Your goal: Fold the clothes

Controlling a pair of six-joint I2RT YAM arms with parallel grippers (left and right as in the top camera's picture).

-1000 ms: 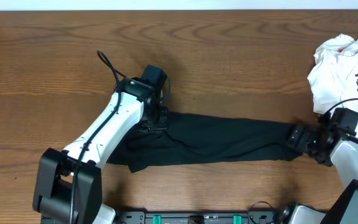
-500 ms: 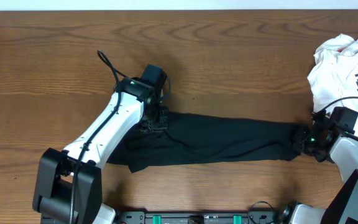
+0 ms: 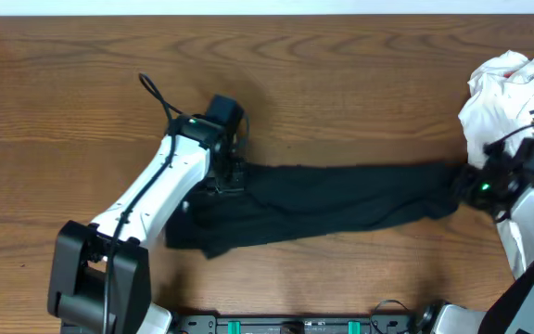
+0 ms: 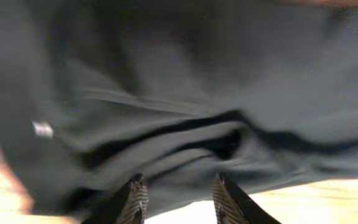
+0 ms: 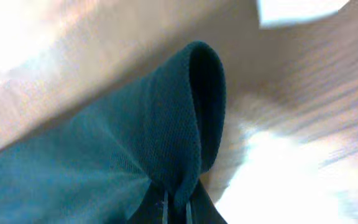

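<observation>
The right gripper lifts its end of the black garment away from the white heap next, then lowers that end onto the black garment's middle.
A black garment lies stretched in a long band across the wooden table. My left gripper is at its left end. In the left wrist view the dark cloth fills the frame. There the left gripper has its fingers apart, with only the cloth's edge and bare table showing between them. My right gripper is holding the garment's right end. In the right wrist view it is shut on a doubled-over fold of the fabric.
A heap of white clothes sits at the far right edge, just beyond the right gripper. The left arm reaches in diagonally from the front left. The bunched left part of the garment spreads toward the front edge.
The right gripper shut on the garment's right end and pulled it back and up. The left gripper's fingers spread apart.
</observation>
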